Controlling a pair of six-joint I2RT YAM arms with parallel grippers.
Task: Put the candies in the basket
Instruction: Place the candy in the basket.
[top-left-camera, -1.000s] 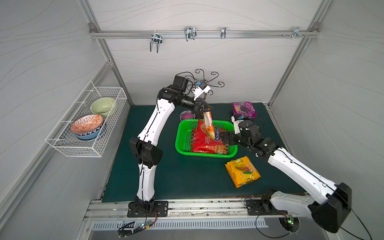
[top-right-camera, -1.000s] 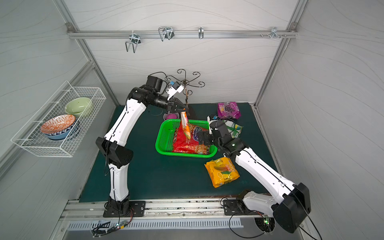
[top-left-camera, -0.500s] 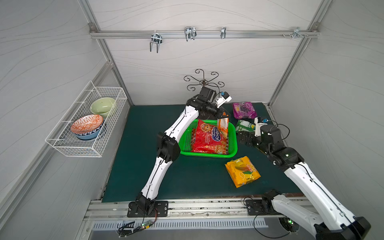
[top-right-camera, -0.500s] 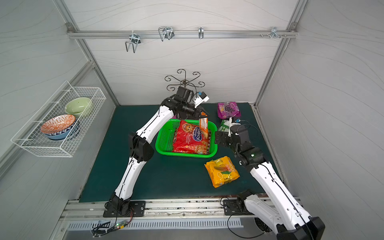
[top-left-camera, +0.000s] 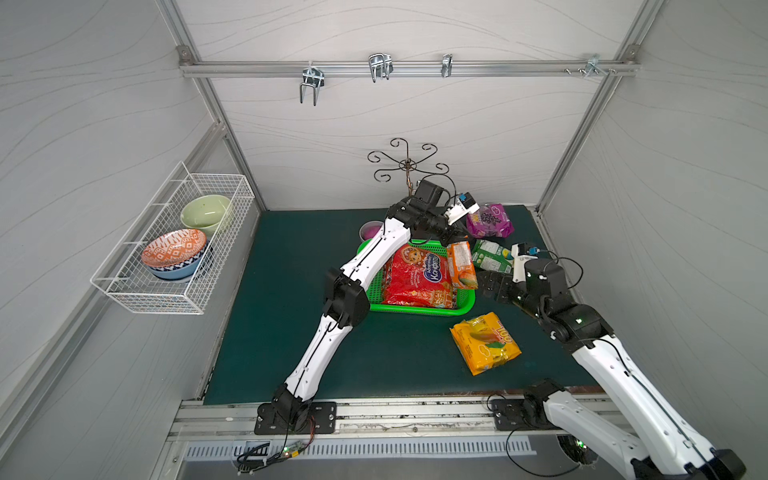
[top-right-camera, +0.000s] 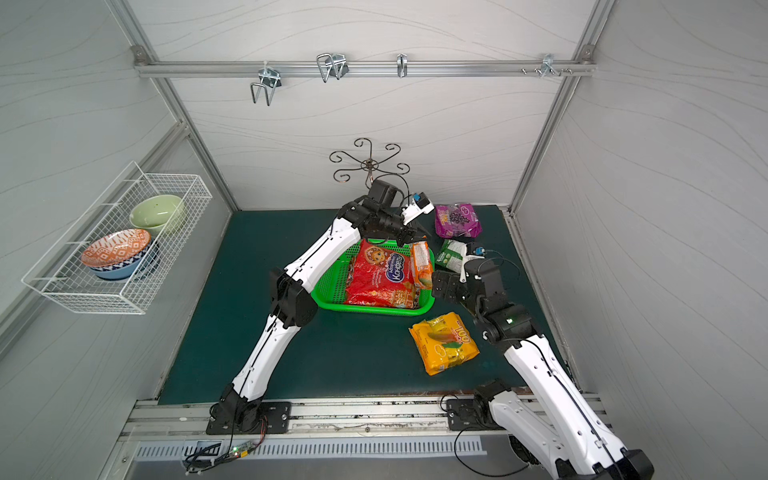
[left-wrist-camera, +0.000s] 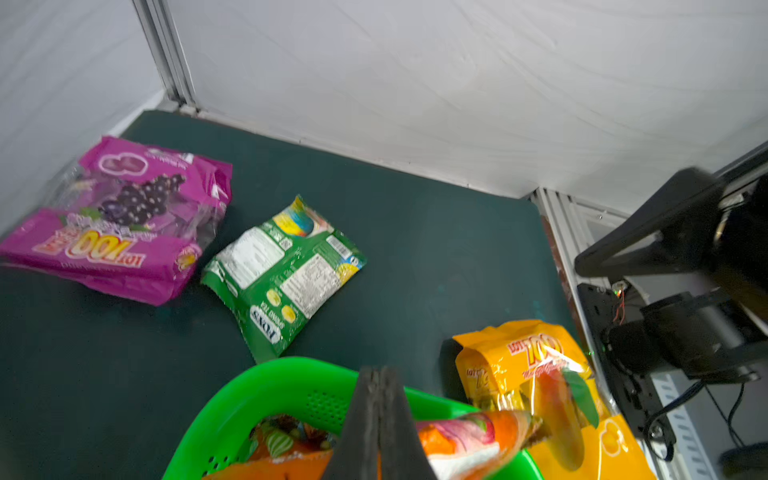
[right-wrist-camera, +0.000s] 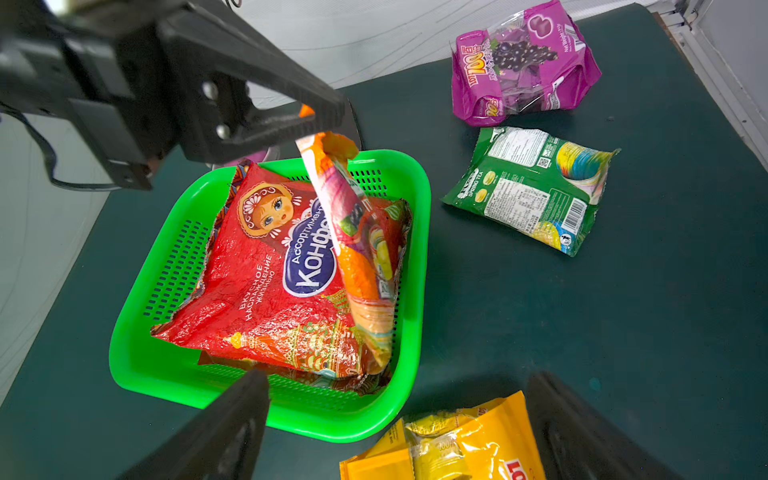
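I should next lower my left gripper over the red candy bag's far end (top-left-camera: 432, 254) and release the orange bag there, since its lower end already hangs inside the basket.
The green basket (top-left-camera: 415, 309) (right-wrist-camera: 137, 365) holds a large red candy bag (top-left-camera: 415, 274) (right-wrist-camera: 266, 282). My left gripper (top-left-camera: 451, 239) (left-wrist-camera: 378, 374) (right-wrist-camera: 328, 124) is shut on the top edge of the orange candy bag (top-left-camera: 461, 266) (right-wrist-camera: 361, 257), which hangs into the basket's right side against the red bag. On the mat lie the yellow bag (top-left-camera: 484, 343) (right-wrist-camera: 457, 449), green bag (top-left-camera: 490, 253) (right-wrist-camera: 536, 191) and purple bag (top-left-camera: 490, 220) (right-wrist-camera: 519, 66). My right gripper (top-left-camera: 488, 284) (right-wrist-camera: 397, 376) is open and holds nothing, right of the basket and above the yellow bag.
A white wire rack (top-left-camera: 174, 249) with bowls hangs on the left wall. A black hook stand (top-left-camera: 407, 166) and a small bowl (top-left-camera: 371, 230) sit behind the basket. The back wall is close behind the purple bag.
My left arm swung right with the orange bag, from above the basket's middle down to its right side. The right gripper drew back from the basket toward the right.
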